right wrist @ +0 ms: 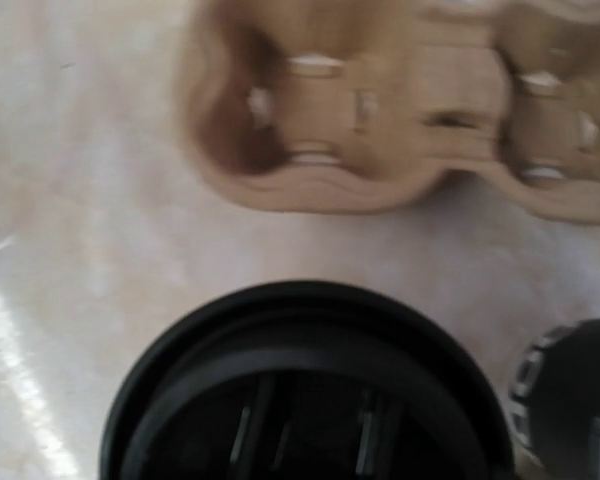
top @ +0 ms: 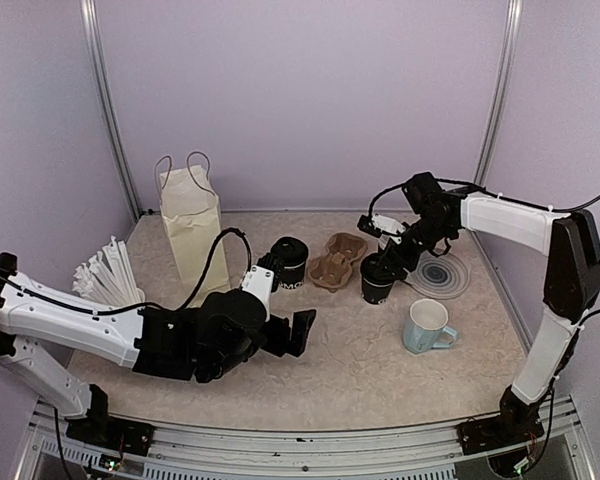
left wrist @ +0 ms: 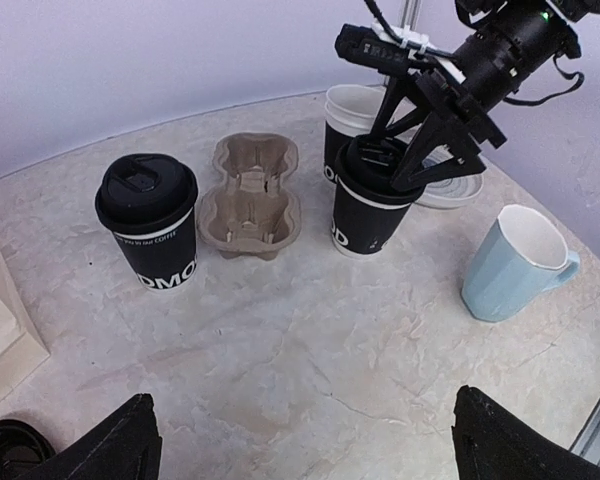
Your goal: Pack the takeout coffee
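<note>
Next, my left gripper lifts and swings to the left in the top view, onto the bag's rim away from the carrier, since that rim stands higher.
A black takeout cup with its lid on [top: 292,262] stands left of a brown cardboard carrier [top: 337,262]; it also shows in the left wrist view [left wrist: 146,218]. A second black cup [top: 377,284] stands right of the carrier. My right gripper [top: 390,260] is over it, its fingers apart at the black lid [left wrist: 385,165] that sits on the cup's rim; that lid [right wrist: 300,400] fills the bottom of the right wrist view. A third cup [left wrist: 348,105], open with a white inside, stands behind it. My left gripper [top: 292,335] is open and empty, high over bare table [left wrist: 305,440].
A light-blue mug [top: 427,325] stands at the front right. A paper bag [top: 192,225] stands at the back left, with white sticks [top: 105,275] beside it. A round grey disc [top: 438,272] lies right of the cups. Walls close the sides and back.
</note>
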Robot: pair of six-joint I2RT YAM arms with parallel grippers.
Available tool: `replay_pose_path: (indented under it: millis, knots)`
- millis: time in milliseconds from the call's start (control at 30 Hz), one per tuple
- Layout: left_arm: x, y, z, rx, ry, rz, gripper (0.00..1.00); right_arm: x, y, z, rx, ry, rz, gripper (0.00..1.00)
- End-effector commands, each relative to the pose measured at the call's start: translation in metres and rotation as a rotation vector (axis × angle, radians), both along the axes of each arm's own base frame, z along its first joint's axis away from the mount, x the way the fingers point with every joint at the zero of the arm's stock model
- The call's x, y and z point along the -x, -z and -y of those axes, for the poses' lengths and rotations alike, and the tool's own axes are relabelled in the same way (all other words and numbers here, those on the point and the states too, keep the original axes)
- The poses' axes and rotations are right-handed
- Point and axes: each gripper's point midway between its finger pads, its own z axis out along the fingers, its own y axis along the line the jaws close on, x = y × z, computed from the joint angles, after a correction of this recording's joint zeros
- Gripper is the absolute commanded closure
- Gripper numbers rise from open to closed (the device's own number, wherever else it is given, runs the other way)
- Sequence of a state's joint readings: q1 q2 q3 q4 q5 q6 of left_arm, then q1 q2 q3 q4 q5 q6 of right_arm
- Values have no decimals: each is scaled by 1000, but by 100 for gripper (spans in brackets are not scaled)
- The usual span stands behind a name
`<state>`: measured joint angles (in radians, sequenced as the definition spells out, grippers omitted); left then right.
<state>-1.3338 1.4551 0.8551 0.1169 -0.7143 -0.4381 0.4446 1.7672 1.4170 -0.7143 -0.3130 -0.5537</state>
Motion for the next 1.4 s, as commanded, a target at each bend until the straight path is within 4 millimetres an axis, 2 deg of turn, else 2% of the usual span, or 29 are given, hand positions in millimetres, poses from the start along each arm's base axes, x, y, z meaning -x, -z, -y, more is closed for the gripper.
replay_pose_path:
  millis: [0, 133, 300, 500, 633, 733, 833, 900, 1233, 1300, 1367]
  knots:
    - [-3, -34, -3, 17, -6, 28, 1, -16, 4, 15, 16, 74, -15, 24]
    - [-5, -63, -7, 16, -16, 49, 1, -16, 6, 15, 7, 82, -34, 13]
    - [-24, -116, -34, 9, -124, 84, 1, -16, -22, 12, -39, 85, 10, 1]
    - [-65, -177, -96, 83, -265, 74, 1, -16, -57, 13, -89, 100, 71, 1]
    - [-99, -199, -155, 103, -402, 55, 5, -13, -78, 14, -124, 102, 107, 0]
    - [-125, -194, -201, 134, -498, -31, 12, -6, -91, 13, -168, 87, 138, 0]
    - [-147, -183, -236, 158, -578, -106, 19, 1, -98, 11, -198, 76, 146, 1]
    - [-160, -174, -258, 159, -636, -133, 19, 3, -100, 11, -207, 72, 145, 1]
    - [-220, -107, -283, 98, -749, -287, 18, 14, -103, 9, -236, 46, 148, 0]
    - [-230, -98, -286, 94, -769, -294, 23, 16, -105, 10, -239, 44, 157, 1]
    - [-237, -96, -290, 89, -789, -284, 39, 18, -103, 10, -240, 40, 157, 0]
